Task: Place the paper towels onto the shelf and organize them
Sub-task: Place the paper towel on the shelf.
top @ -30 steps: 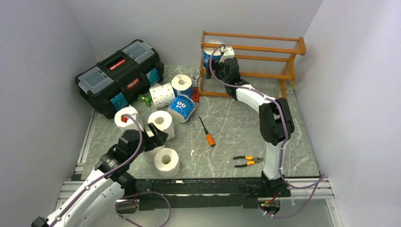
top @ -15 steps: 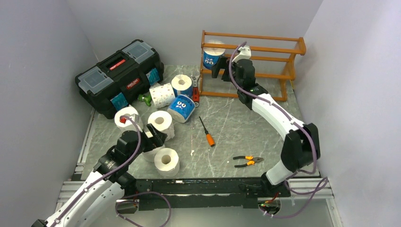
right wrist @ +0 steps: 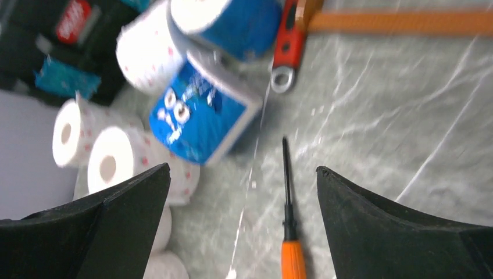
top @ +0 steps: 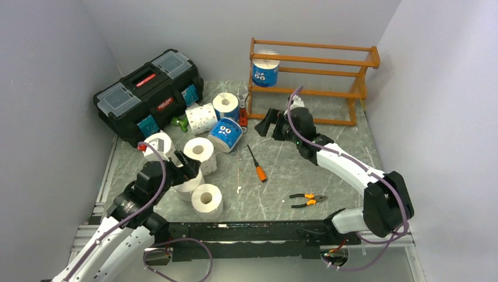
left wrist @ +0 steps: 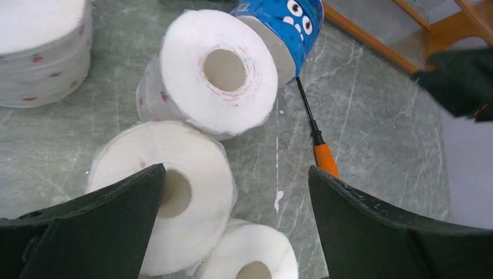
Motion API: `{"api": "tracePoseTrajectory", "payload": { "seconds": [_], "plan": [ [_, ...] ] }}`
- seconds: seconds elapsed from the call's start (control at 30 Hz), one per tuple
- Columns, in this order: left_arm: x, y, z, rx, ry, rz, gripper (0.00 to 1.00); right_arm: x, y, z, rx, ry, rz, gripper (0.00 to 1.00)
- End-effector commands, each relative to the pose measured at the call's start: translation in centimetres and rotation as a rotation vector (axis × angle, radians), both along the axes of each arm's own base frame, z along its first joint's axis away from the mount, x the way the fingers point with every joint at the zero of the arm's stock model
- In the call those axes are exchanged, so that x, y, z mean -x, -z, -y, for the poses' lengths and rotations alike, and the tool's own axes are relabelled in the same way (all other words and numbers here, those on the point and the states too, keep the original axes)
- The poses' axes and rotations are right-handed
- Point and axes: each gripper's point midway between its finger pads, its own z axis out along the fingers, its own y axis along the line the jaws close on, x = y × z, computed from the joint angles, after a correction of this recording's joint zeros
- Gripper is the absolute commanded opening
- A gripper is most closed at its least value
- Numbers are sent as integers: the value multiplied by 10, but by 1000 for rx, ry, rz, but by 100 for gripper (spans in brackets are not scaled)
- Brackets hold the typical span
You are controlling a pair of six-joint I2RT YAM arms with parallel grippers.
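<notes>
I need to move my left gripper down and to the left in the wrist view next, so that it gets to the white roll's rim [top: 186,186] [left wrist: 137,165].
The wooden shelf [top: 329,73] stands at the back right. One blue paper towel roll [top: 265,71] stands on a tier at its left end. Two blue rolls [top: 225,134] [top: 226,106] and several white rolls [top: 199,150] lie clustered on the table by the toolbox. My left gripper [top: 185,170] is open and empty over a white roll [left wrist: 168,192], with another white roll [left wrist: 218,70] just beyond. My right gripper [top: 269,123] is open and empty above the table in front of the shelf. It faces a blue roll [right wrist: 200,113] and the screwdriver [right wrist: 288,209].
A black toolbox [top: 147,94] stands at the back left. An orange-handled screwdriver [top: 256,164] and pliers [top: 308,201] lie on the marble table. A red tool [top: 242,117] lies by the shelf's left foot. Grey walls close in both sides.
My right gripper has let go of the blue roll on the shelf and drawn back and down toward the table. My left gripper has shifted slightly over the white rolls.
</notes>
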Motion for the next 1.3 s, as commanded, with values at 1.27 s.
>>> {"api": "tracePoseTrajectory", "payload": {
  "seconds": [1.27],
  "plan": [
    [21, 69, -44, -150, -305, -378, 75, 106, 67, -21, 141, -195, -72, 94]
  ]
}}
